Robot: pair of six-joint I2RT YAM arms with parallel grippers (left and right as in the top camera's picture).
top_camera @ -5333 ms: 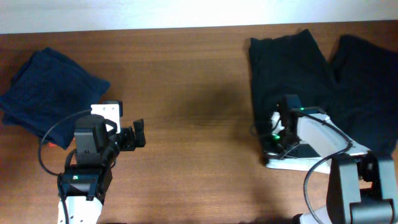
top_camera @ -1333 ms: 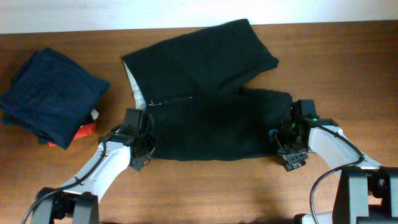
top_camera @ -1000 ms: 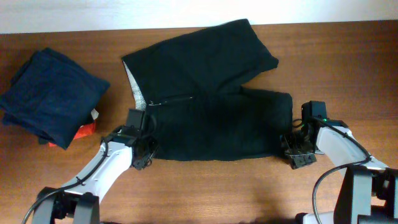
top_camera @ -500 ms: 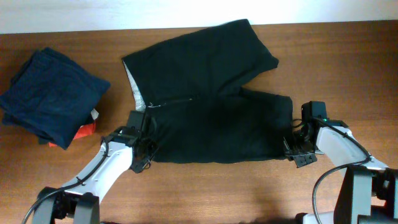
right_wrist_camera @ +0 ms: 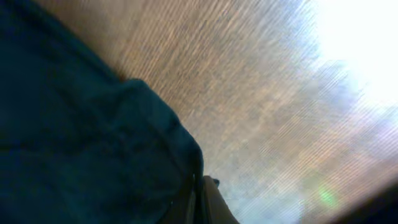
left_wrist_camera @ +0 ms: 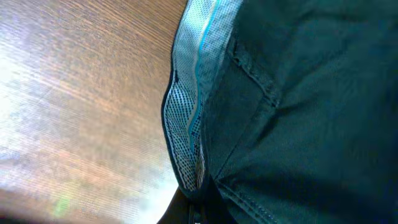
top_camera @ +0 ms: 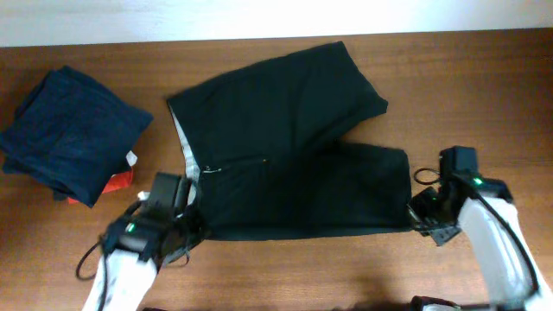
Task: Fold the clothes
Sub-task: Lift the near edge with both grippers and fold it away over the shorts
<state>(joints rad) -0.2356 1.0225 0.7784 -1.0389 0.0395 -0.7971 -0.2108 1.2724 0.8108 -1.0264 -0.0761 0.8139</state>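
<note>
I should next use my right gripper to carry the pinched hem corner up and outward over the far leg's hem (top_camera: 360, 76) and let go of it there, because both legs still lie spread apart.
The clothes in play are wide black shorts (top_camera: 285, 147), spread flat mid-table with the pale grey inner waistband (top_camera: 182, 142) at their left end. My left gripper (top_camera: 195, 226) is shut on the near left corner, at the waistband's front end. The left wrist view shows the mesh waistband (left_wrist_camera: 189, 124) and black cloth (left_wrist_camera: 298, 93) running down into my shut left gripper (left_wrist_camera: 198, 213). My right gripper (top_camera: 418, 216) is shut on the near right corner of the leg hem. The right wrist view has dark fabric (right_wrist_camera: 81, 124) pinched in my right gripper (right_wrist_camera: 200, 200).
A folded navy pile (top_camera: 73, 134) lies at the far left with an orange-red item (top_camera: 117, 183) poking out beneath it. Bare wood table (top_camera: 467, 86) lies right of the shorts. The table's back edge meets a white wall (top_camera: 259, 17).
The left gripper closed onto the shorts' near left corner within the last second. Both arms then drew back toward the front edge. Earlier, the shorts came from the right side to the centre.
</note>
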